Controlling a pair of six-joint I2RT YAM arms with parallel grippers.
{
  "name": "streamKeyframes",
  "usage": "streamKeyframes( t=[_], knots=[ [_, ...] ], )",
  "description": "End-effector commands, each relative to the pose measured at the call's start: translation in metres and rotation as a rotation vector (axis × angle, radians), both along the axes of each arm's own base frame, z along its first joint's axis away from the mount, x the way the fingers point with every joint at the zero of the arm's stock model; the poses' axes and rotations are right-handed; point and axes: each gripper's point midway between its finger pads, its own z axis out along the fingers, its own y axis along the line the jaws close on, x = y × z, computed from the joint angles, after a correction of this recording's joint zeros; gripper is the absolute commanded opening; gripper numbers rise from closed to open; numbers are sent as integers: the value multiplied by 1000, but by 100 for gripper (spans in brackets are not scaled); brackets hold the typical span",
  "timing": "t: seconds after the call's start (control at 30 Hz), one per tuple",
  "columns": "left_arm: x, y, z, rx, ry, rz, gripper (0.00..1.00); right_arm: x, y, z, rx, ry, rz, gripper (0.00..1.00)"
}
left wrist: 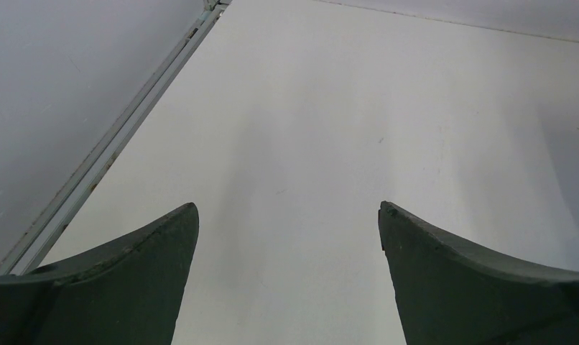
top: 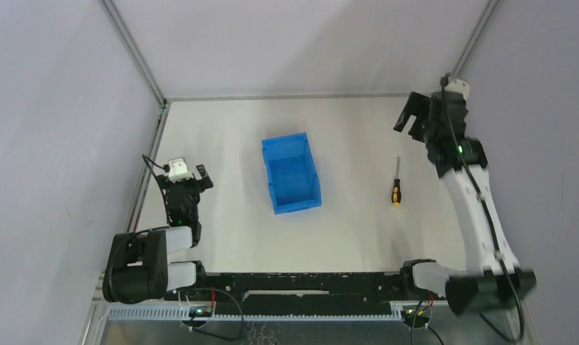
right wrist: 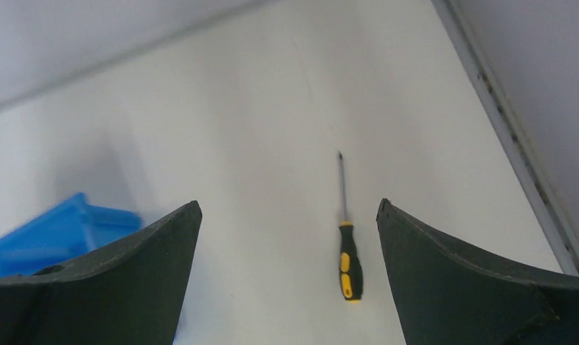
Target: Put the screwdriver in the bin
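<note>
The right gripper comes down from its raised spot and back onto the black-and-yellow handle [top: 396, 192] [right wrist: 350, 261] next, because the screwdriver lies flat below the open fingers.
The screwdriver [top: 396, 185], black-and-yellow handle and thin dark shaft, lies flat on the white table right of the bin, handle toward the near edge. It also shows in the right wrist view [right wrist: 346, 244], below and between the open fingers. The blue bin [top: 291, 172] stands empty at mid-table; one corner shows in the right wrist view [right wrist: 57, 230]. My right gripper [top: 414, 118] is open and empty, raised high beyond the screwdriver at the far right. My left gripper [top: 199, 175] is open and empty, low over bare table left of the bin.
Metal frame rails run along the table's left edge [top: 146, 169] and far edge [top: 286, 97]; a rail also runs at the right in the right wrist view [right wrist: 516, 151]. Grey walls enclose the table. The arms' bases and a cable tray [top: 294, 287] sit along the near edge.
</note>
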Motion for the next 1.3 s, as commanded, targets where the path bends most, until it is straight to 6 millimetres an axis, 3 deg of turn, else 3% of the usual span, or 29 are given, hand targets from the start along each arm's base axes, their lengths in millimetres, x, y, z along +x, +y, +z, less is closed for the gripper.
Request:
streamKeyframes(
  t=[0.0, 0.17, 0.33, 0.47, 0.6, 0.7, 0.73, 1.13, 1.27],
  knots=[
    [10, 1, 24, 20, -68, 2, 100, -10, -9, -97, 20, 497, 84, 98],
    [10, 1, 25, 20, -69, 3, 100, -7, -19, -186, 80, 787, 91, 87],
    [10, 1, 24, 20, -68, 1, 100, -8, -20, -263, 111, 938, 92, 74],
    [10, 1, 25, 20, -69, 2, 100, -7, -23, -293, 110, 996, 93, 58],
    [10, 1, 25, 20, -70, 2, 100, -8, -24, -305, 92, 1023, 104, 27],
    [10, 1, 24, 20, -68, 3, 100, -7, -28, -295, 62, 1021, 110, 3],
    [10, 1, 25, 20, -69, 3, 100, -6, -28, -288, 54, 1014, 111, 0],
    [10, 1, 24, 20, -69, 3, 100, 6, -32, -132, -24, 901, 72, 0],
    [9, 1, 24, 21, -68, 2, 100, 11, -17, -111, -14, 861, 91, 0]
  ],
)
